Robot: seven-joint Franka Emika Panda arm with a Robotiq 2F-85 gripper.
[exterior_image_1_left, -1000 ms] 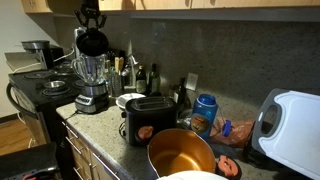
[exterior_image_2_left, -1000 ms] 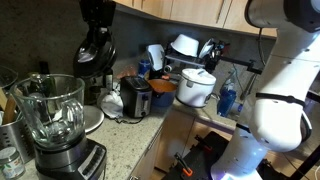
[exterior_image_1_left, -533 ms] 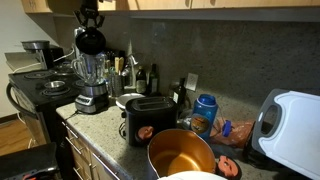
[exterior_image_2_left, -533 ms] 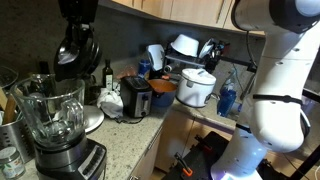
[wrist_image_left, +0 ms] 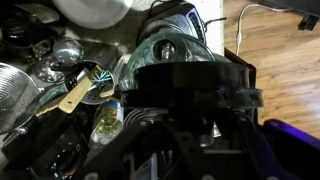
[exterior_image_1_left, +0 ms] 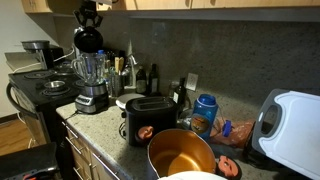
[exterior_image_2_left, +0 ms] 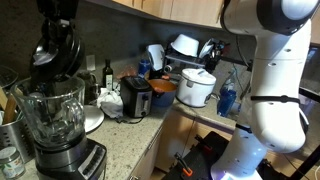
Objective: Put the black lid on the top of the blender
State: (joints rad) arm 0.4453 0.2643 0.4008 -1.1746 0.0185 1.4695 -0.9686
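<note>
I will lower my gripper next, tilt the steeply hanging black lid level and let it go onto the jar's opening (exterior_image_2_left: 52,92) (wrist_image_left: 165,50), because that opening is below my gripper.
The blender (exterior_image_1_left: 92,82) is a tall clear jar on a silver-and-black base at the counter's end; it also shows in an exterior view (exterior_image_2_left: 52,125). My gripper (exterior_image_1_left: 88,36) hangs just above the jar's open mouth, shut on the black lid (exterior_image_1_left: 88,42). In an exterior view the black lid (exterior_image_2_left: 55,58) sits tilted a little above the jar rim. In the wrist view the black lid (wrist_image_left: 190,85) fills the middle, and the jar's rim (wrist_image_left: 170,45) shows beyond it.
A black toaster (exterior_image_1_left: 148,118) and a copper pot (exterior_image_1_left: 180,152) stand on the counter. A white dish (exterior_image_2_left: 88,118) lies beside the blender. A stove (exterior_image_1_left: 40,90) adjoins the counter's end. Bottles (exterior_image_1_left: 128,72) stand against the back wall.
My gripper has carried the black lid sideways to directly above the jar's mouth.
</note>
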